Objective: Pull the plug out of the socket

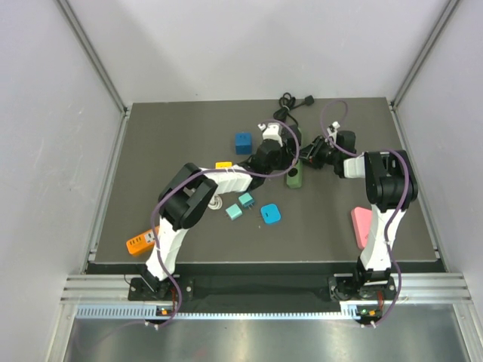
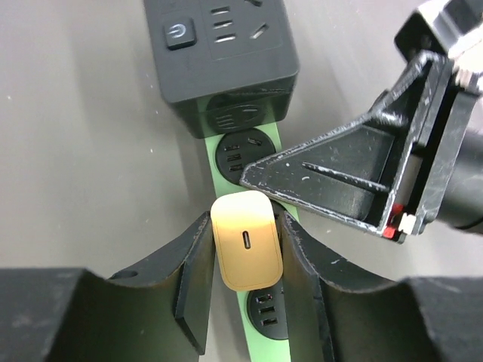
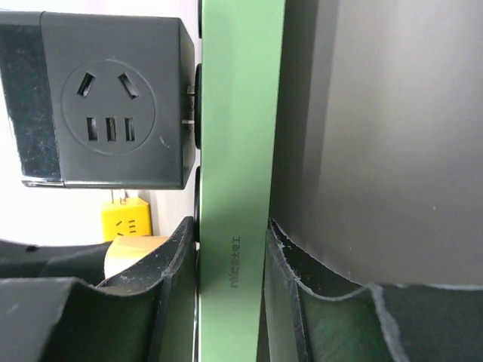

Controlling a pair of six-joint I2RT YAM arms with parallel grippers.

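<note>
My left gripper will next pull up the plug, take it back and lower it to release: the tabletop back there beside the flat blue block (image 1: 263, 198) is bare.
The socket (image 2: 264, 335) is a narrow green strip with round black outlets, lying mid-table (image 1: 293, 178). A cream plug (image 2: 245, 243) with a small slot on its face sits over one outlet. My left gripper (image 2: 247, 226) is shut on the plug, one finger on each side. My right gripper (image 3: 230, 226) is shut on the socket's green side (image 3: 238, 151), and its finger (image 2: 339, 177) reaches in from the right just above the plug. In the top view the left gripper (image 1: 268, 157) and right gripper (image 1: 311, 157) meet over the socket.
A black cube adapter (image 2: 223, 53) is plugged into the strip's far end, its prongs partly showing (image 3: 190, 105). A coiled black cable (image 1: 290, 102) lies behind. Scattered around are a blue cube (image 1: 243, 142), teal blocks (image 1: 234, 212), an orange block (image 1: 140, 243) and a pink block (image 1: 362, 226).
</note>
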